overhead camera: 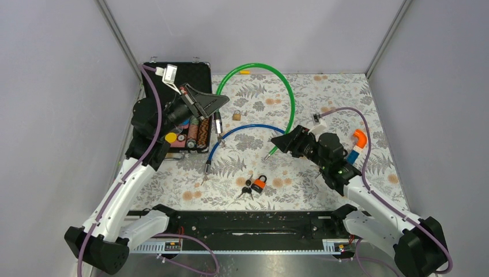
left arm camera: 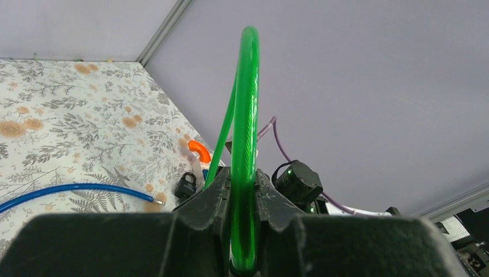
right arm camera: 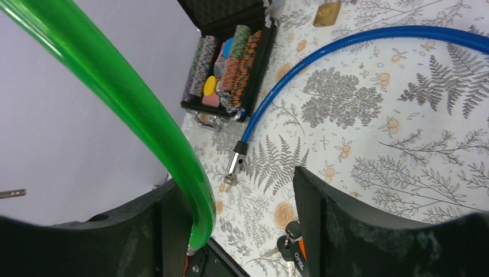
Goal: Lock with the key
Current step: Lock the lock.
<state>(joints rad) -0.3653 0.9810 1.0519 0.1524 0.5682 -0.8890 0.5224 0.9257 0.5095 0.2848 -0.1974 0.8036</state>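
Observation:
The green cable is already between the open fingers of my right gripper, so my right gripper should stay around the green cable's lower end (overhead camera: 274, 150) (right arm camera: 202, 226) and close its fingers onto it.
A green cable lock (overhead camera: 288, 95) arches over the floral table. My left gripper (overhead camera: 212, 104) is shut on one end of it; in the left wrist view the green cable (left arm camera: 245, 219) runs straight up between the closed jaws. My right gripper (overhead camera: 284, 142) is at the cable's other end and stands open. There the green cable's tip (right arm camera: 199, 222) rests against the inner face of the left finger (right arm camera: 167, 231), with a wide gap to the other finger. A bunch of black-headed keys (overhead camera: 247, 190) lies by an orange padlock (overhead camera: 259, 184) at the front middle; the keys (right arm camera: 290, 249) also show between the right jaws.
A blue cable (overhead camera: 245, 130) curves across the middle, its metal end (right arm camera: 237, 163) pointing forward. A brass padlock (overhead camera: 236, 115) lies behind it, and a black padlock (left arm camera: 185, 186) near the blue cable's other end. An open black case of chips (overhead camera: 185, 135) sits at left, an orange-and-blue piece (overhead camera: 357, 143) at right.

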